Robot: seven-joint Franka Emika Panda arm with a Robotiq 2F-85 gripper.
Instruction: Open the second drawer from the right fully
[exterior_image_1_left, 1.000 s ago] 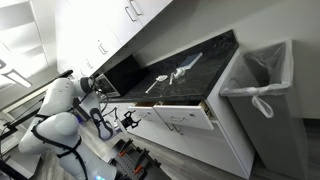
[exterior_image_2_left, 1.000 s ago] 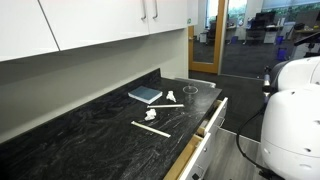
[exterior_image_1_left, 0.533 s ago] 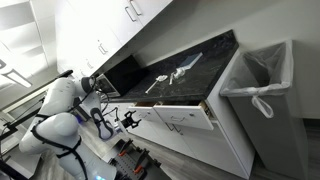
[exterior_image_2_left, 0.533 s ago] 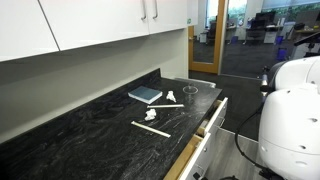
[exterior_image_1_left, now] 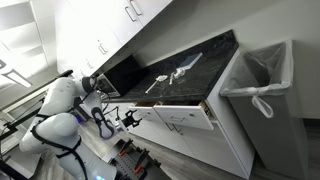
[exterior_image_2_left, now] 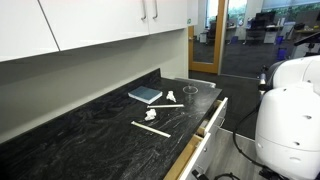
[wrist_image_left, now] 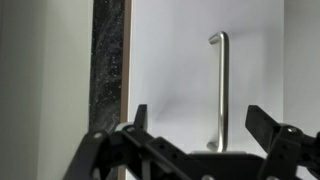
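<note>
I should move my gripper slightly to the right in the wrist view next and close on the silver bar handle, because the handle is off-centre between my open fingers.
A drawer with a white front and light tan wooden sides point(exterior_image_1_left: 208, 113) stands pulled out under the black countertop; its tan side also shows in an exterior view point(exterior_image_2_left: 212, 116). I cannot tell if it is the narrow second drawer from the right. My gripper point(wrist_image_left: 200, 118) is open and empty. In the wrist view it faces a white front with a silver bar handle point(wrist_image_left: 219, 85), and the handle lies between the two fingertips without touching them. In an exterior view the gripper point(exterior_image_1_left: 128, 120) hangs in front of the cabinets, left of the pulled-out drawer.
The black countertop point(exterior_image_2_left: 90, 135) carries a blue book point(exterior_image_2_left: 145, 95) and small white items point(exterior_image_2_left: 153, 128). A grey bin with a white liner point(exterior_image_1_left: 258, 85) stands at the cabinet run's end. White wall cabinets point(exterior_image_2_left: 80, 25) hang above. The robot's white body point(exterior_image_2_left: 290, 110) is close by.
The robot's white body has edged slightly further into an exterior view. The drawer and the countertop items have not moved.
</note>
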